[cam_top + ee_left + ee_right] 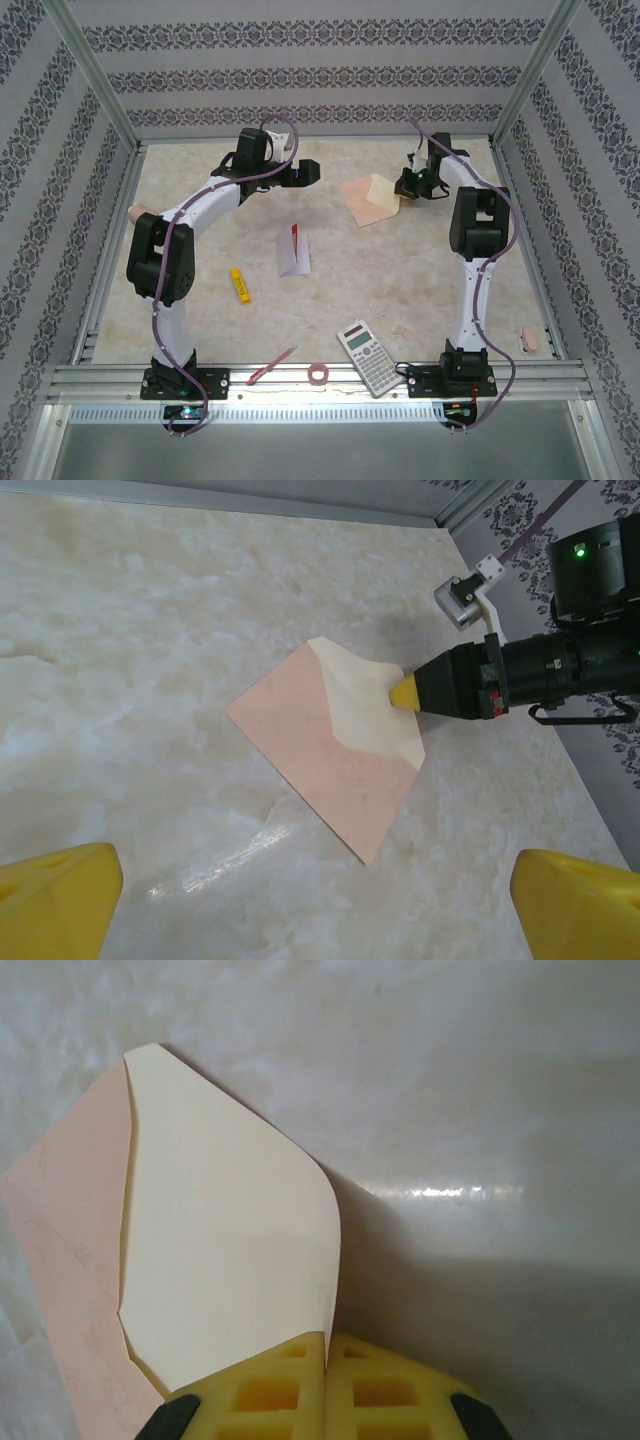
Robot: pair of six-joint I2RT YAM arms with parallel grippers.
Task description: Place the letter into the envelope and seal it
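The letter lies farther back, so my right gripper will next pull back, drag the envelope [368, 202] onto the bare tabletop beside the letter and release the flap.
The peach envelope [368, 202] lies flat at the back right of the table, its cream flap [365, 705] lifted. My right gripper [403, 186] is shut on the tip of that flap; in the right wrist view the yellow fingers [327, 1345] pinch the flap's edge [230, 1230] above the peach body [60, 1220]. The left wrist view shows the right gripper's yellow tip [403, 692] at the flap. My left gripper [312, 173] hangs open to the left of the envelope [310, 750], nothing between its fingers [320, 895]. The letter [293, 250] sits folded mid-table, white with a red edge.
A calculator [368, 357], a tape roll [319, 373] and a red pen [272, 365] lie near the front rail. A yellow glue stick [240, 285] lies left of the letter. A pink eraser [530, 340] sits by the right wall. Metal frame posts ring the table.
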